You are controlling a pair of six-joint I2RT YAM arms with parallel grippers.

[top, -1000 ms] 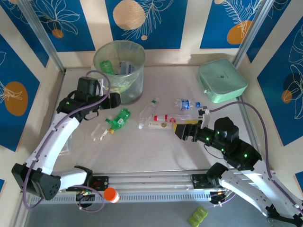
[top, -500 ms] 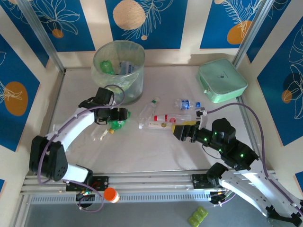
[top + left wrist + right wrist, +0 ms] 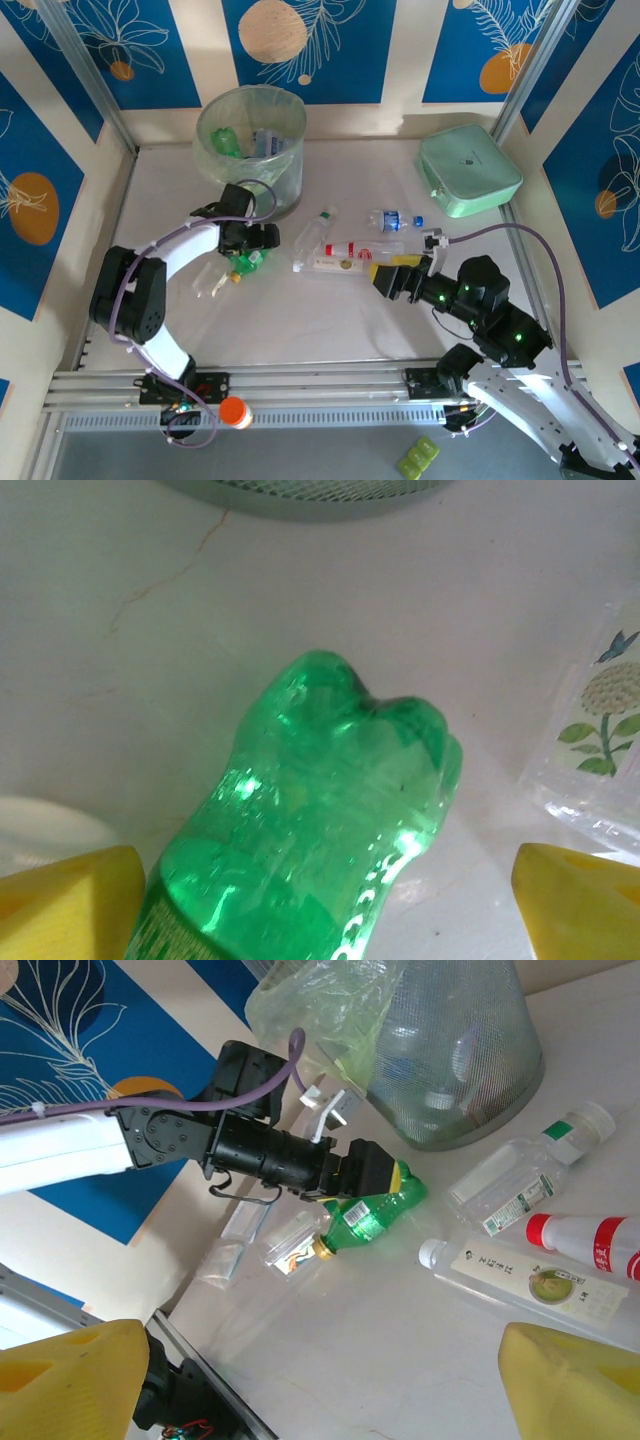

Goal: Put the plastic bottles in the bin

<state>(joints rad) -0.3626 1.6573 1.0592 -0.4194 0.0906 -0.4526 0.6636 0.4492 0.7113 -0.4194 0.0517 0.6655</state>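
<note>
Next, my left gripper lowers its open fingers back around the green bottle's body [image 3: 251, 260] [image 3: 275, 875] and closes them, as it lies below and slightly back between them.
A green bottle [image 3: 330, 820] lies on the table between my left gripper's [image 3: 330, 910] yellow fingers [image 3: 70, 900], which stand open with a gap on each side. From above, the left gripper [image 3: 250, 245] sits over that green bottle [image 3: 245, 262], just in front of the bin [image 3: 285, 190]. The bin holds several bottles [image 3: 228, 142]. A clear bottle [image 3: 313, 232], a red-capped one [image 3: 355, 248], a flat white-labelled one [image 3: 335, 264] and a blue-capped one [image 3: 395, 219] lie mid-table. My right gripper [image 3: 385, 275] hangs open just right of them, with nothing between its fingers [image 3: 70, 1380].
A mint-green case [image 3: 467, 170] sits at the back right. A clear bottle [image 3: 210, 280] lies left of the green bottle, by its gold cap [image 3: 322, 1250], with a clear plastic box further left. An orange cap [image 3: 233, 411] rests on the front rail. The table's front middle is bare white surface.
My left arm swung down from beside the bin to the green bottle, and its jaws opened wider around it. The right gripper shifted only slightly.
</note>
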